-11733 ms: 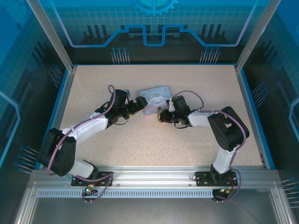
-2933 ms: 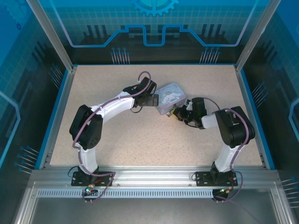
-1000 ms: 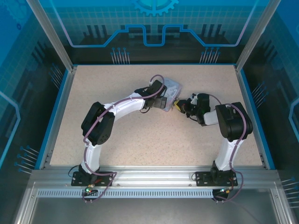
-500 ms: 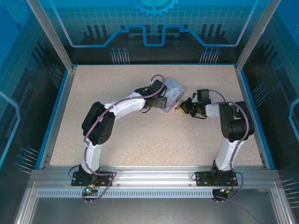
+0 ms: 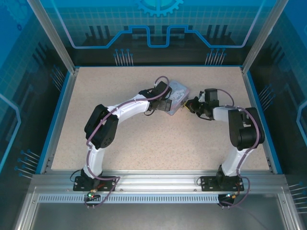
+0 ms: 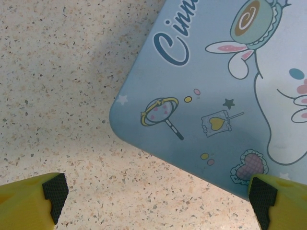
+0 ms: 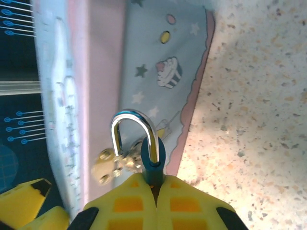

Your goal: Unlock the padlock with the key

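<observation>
My right gripper holds the padlock. Next, it should carry it back past the tin, then down onto the table between the arms to release it.
The padlock has a dark blue body and a silver shackle. My right gripper is shut on the body, seen edge-on between the yellow fingers. One shackle leg enters the body. The other ends beside the brassy latch of the pale blue tin box, apart from the body. The key is out of view. From above, my right gripper meets the tin box from the right. My left gripper is open over bare table beside the tin's rounded corner, at its near-left side.
Speckled beige tabletop lies around the tin, bounded by a blue rim and glass walls. Both arms bend inward toward the tin at the table's back middle. The near half of the table holds nothing but the arms.
My right wrist has swung toward the far side and its gripper has shifted slightly back along the tin's right side. The tin has nudged a little to the right. My left arm has moved to the right and lower.
</observation>
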`<state>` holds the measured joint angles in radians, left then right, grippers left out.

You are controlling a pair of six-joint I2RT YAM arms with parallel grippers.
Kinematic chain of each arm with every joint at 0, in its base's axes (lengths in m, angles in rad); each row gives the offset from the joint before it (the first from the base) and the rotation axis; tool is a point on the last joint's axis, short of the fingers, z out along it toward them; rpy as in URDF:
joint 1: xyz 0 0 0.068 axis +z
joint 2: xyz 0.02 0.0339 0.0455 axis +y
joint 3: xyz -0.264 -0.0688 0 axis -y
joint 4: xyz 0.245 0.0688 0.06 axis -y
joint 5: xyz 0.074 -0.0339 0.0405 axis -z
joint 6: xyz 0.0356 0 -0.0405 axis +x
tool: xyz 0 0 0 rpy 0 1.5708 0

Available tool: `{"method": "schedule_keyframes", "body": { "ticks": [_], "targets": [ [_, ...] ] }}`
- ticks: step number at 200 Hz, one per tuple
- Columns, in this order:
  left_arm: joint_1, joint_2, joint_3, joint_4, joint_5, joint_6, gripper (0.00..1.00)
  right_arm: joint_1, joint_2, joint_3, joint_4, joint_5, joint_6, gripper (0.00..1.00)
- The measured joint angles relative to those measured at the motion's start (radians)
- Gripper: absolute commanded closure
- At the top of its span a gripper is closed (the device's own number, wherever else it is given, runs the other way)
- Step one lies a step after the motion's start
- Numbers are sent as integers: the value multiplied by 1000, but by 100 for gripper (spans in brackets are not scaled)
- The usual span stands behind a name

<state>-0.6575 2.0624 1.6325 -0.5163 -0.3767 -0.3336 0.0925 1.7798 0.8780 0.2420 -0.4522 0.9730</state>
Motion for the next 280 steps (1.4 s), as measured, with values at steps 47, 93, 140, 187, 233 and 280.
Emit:
{"method": "schedule_keyframes", "body": {
  "ticks": [47,93,140,187,233,280],
  "targets": [
    [5,8,48,-74,19,0,1,-24,-108,-101,-35,3,-11,100],
    [41,-25,43,-92,61,-10,1,10,-243,-166,-101,-8,-43,100],
    [131,-257,-99,-76,114,-64,1,313,-353,-169,-146,21,-56,100],
    [201,-481,-278,-72,129,-100,1,605,-233,-106,-133,79,3,100],
    [248,-629,-398,-82,144,-117,1,765,-13,22,-50,119,85,100],
    [254,-704,-452,-82,163,-140,1,826,137,140,-14,127,136,100]
  ]
}}
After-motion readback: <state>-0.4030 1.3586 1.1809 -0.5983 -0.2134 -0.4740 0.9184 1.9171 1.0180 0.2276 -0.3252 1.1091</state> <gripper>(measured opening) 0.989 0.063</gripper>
